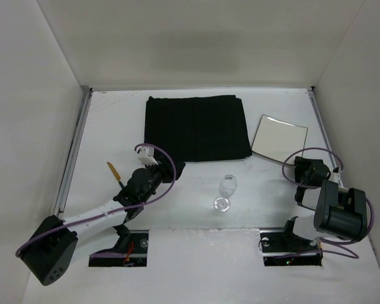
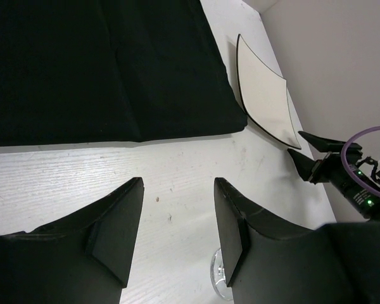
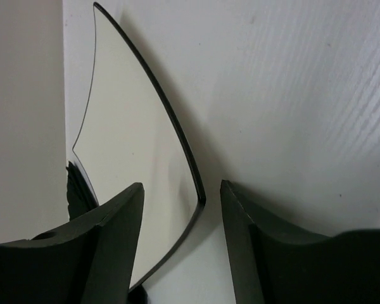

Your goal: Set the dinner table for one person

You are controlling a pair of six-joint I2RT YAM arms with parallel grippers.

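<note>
I will next move my right gripper a little outward over the plate's near corner and close its fingers, because that corner is just outward, between its open fingers.
The dinner table is a white top with a black cloth mat at its back middle. A square white plate with a dark rim lies right of the mat. A clear wine glass stands upright near the front middle. My right gripper is open, and the plate's near corner sits between its fingers, touching neither. My left gripper is open and empty, well above bare table by the mat's near left corner. The glass's foot peeks out beside its right finger.
A small golden utensil lies on the table left of my left arm. Upright white walls close in the back and both sides. Metal rails run along the table's side edges. My right gripper shows in the left wrist view, near the plate.
</note>
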